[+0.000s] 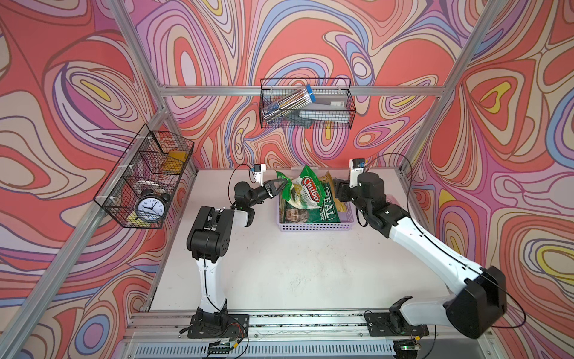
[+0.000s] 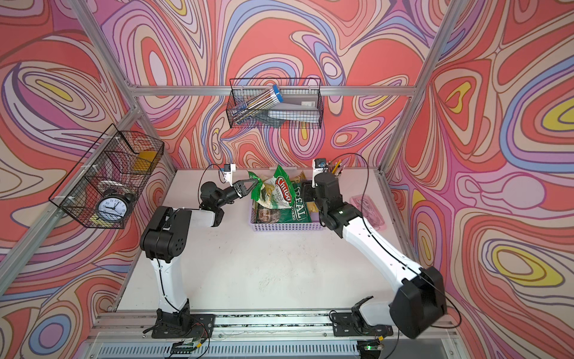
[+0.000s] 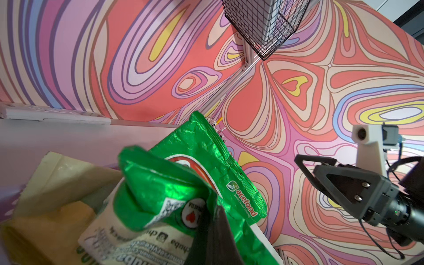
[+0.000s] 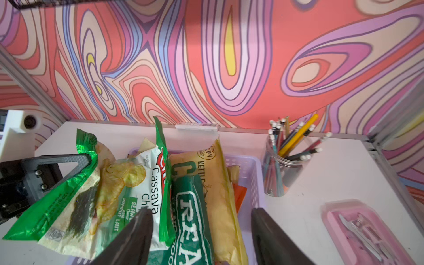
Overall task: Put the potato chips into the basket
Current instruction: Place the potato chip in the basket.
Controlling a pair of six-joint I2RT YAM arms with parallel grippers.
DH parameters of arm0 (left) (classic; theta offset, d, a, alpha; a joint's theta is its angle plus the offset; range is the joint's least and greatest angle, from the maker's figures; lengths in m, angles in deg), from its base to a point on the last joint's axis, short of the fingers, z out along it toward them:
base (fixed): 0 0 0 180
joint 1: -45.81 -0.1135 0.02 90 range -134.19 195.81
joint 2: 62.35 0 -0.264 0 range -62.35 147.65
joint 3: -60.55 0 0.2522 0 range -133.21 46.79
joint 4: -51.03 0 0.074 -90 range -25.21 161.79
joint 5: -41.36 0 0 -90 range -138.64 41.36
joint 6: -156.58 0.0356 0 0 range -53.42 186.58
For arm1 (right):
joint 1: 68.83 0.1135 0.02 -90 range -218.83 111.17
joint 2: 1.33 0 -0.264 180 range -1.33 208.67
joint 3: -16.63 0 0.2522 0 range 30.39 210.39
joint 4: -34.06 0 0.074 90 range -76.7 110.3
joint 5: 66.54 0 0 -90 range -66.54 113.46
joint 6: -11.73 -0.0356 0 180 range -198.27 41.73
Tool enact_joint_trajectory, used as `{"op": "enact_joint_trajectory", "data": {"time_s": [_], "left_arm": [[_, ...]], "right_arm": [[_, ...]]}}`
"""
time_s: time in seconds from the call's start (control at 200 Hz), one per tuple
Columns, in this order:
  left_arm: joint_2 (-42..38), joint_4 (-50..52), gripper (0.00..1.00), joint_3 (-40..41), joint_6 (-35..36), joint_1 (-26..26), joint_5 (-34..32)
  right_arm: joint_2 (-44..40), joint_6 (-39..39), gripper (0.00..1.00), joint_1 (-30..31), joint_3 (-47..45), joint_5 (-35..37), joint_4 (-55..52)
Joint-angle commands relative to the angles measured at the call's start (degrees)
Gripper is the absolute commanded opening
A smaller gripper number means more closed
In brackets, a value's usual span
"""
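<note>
The Chuba bag's green corner comes down gently to the basket's side rim next. My left gripper then releases it, as the bag's body already lies over the REAL bag.
In both top views, the lilac basket stands at the table's back middle with several potato chips bags in it. The bright green Chuba bag leans over the basket's left side, on top of the dark green REAL bag. A yellow kettle bag lies beside the REAL bag. My left gripper is shut on the Chuba bag's green corner. My right gripper is open above the basket's right part, its jaws to either side of the REAL and yellow bags.
A clear jar of pencils and a pink case sit on the table right of the basket. A black wire basket hangs on the back wall. Another, holding an alarm clock, hangs on the left wall.
</note>
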Motion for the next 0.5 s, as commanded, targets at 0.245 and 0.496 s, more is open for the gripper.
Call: {"op": "enact_joint_trajectory", "data": {"time_s": [0.245,0.496], "left_arm": [[-3.2,-1.5,0.00,4.2,2.9,0.2,3.4],[-4.3,-0.7,0.00,4.9,3.3,0.2,2.9]], "right_arm": [[19.4,-3.6,0.74,-0.4,13.5,-8.7,-9.7],[21.0,-3.3,0.21,-0.6,13.1,-7.8,-9.8]]}}
